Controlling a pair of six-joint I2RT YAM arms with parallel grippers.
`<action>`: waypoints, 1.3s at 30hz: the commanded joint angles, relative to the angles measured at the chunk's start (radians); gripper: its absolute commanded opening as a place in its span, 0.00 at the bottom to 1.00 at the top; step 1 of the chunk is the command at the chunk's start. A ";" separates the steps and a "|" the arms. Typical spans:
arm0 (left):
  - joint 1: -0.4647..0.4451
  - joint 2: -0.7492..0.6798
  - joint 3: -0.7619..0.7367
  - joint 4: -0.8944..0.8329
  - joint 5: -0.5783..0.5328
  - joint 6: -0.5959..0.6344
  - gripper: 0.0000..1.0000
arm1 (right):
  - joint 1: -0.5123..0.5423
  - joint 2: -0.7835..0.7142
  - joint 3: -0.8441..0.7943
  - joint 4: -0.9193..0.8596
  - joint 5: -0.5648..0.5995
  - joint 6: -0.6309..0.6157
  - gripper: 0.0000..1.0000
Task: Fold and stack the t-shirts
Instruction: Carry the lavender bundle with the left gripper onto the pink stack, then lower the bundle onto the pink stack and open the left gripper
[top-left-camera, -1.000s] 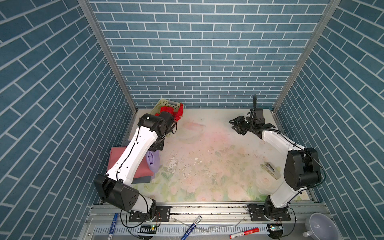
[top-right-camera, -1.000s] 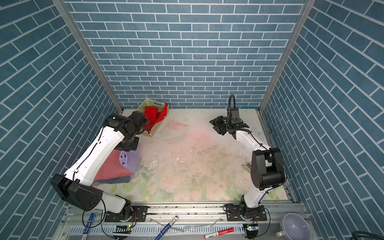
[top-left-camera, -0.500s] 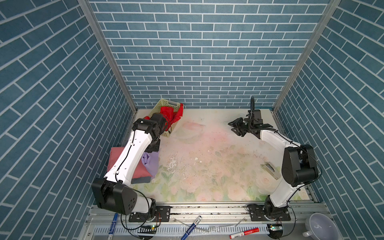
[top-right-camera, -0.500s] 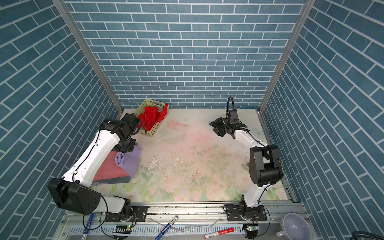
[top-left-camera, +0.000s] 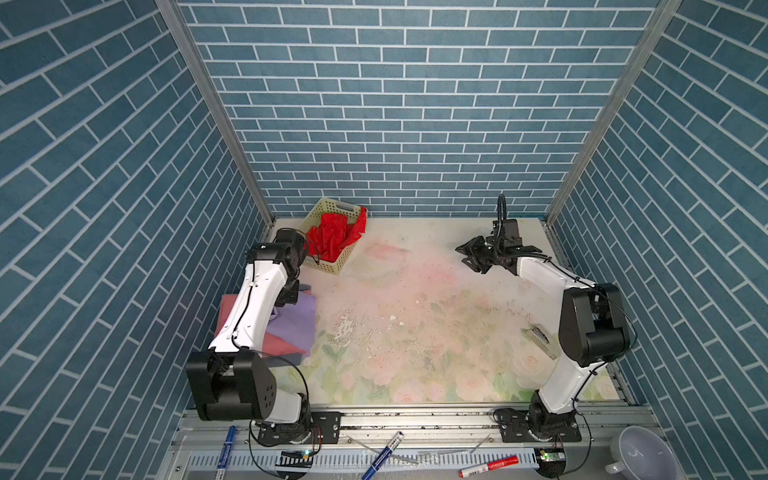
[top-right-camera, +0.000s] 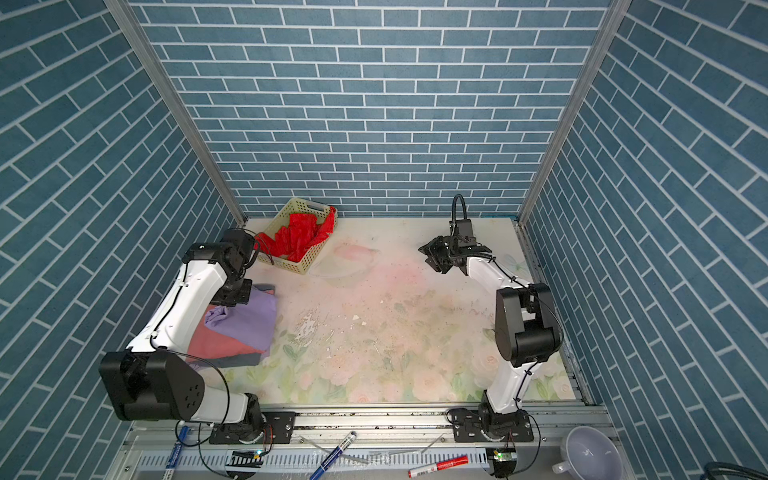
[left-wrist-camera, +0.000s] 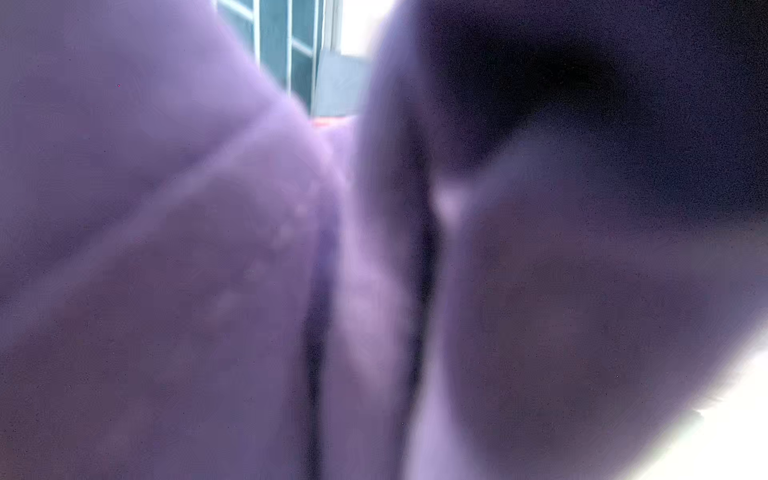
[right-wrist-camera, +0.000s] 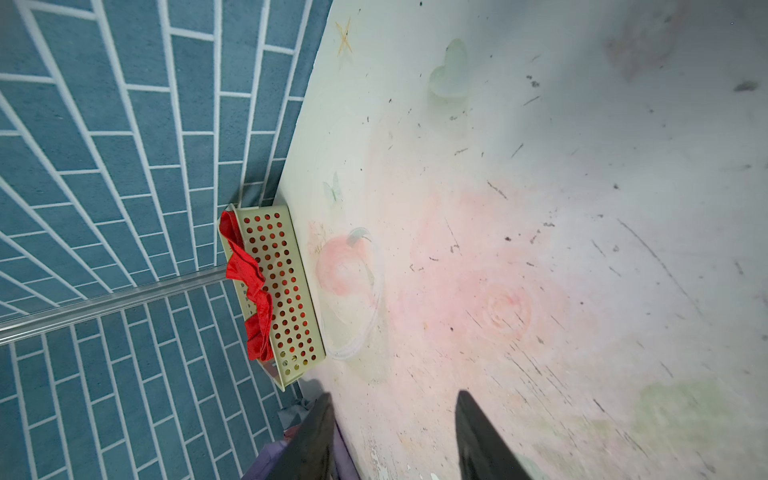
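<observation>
The robot's left gripper needs to pull the lilac cloth toward the salmon-pink t-shirt's part by the side (top-left-camera: 227, 309) next and let go of the cloth on the stack, because that part of the salmon-pink t-shirt lies uncovered.
A lilac t-shirt (top-left-camera: 296, 324) (top-right-camera: 254, 319) lies spread on a stack at the table's left edge. Under it are a salmon-pink t-shirt (top-left-camera: 277, 344) (top-right-camera: 216, 343) and a grey one (top-right-camera: 237, 360). My left gripper (top-left-camera: 291, 296) (top-right-camera: 235, 296) sits at the lilac shirt's far corner. Its fingers are hidden, and blurred lilac cloth (left-wrist-camera: 249, 249) fills the left wrist view, so it looks shut on that shirt. A red t-shirt (top-left-camera: 337, 232) (top-right-camera: 302, 237) (right-wrist-camera: 250, 282) is crumpled in the basket. My right gripper (top-left-camera: 471, 257) (top-right-camera: 434, 258) (right-wrist-camera: 392, 399) hovers open and empty at the back right.
The pale yellow perforated basket (top-left-camera: 332, 204) (top-right-camera: 308, 203) (right-wrist-camera: 286, 291) stands in the back left corner. A small metal piece (top-left-camera: 540, 338) lies near the right edge. Markers (top-left-camera: 489, 466) and a white mug (top-left-camera: 638, 455) sit in front of the table. Brick walls close three sides.
My left gripper has moved left over the stack. The lilac shirt, bunched beside the arm before, now lies spread on top. The right arm has hardly moved.
</observation>
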 joint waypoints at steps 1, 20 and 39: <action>0.052 0.001 -0.024 0.067 -0.025 0.043 0.00 | 0.000 0.024 0.072 -0.040 0.024 -0.026 0.47; 0.233 0.105 -0.134 0.273 -0.030 0.110 0.16 | 0.000 0.096 0.174 -0.143 0.050 -0.031 0.47; 0.288 0.083 0.016 0.107 -0.139 -0.162 0.77 | -0.010 0.085 0.172 -0.148 0.054 -0.046 0.47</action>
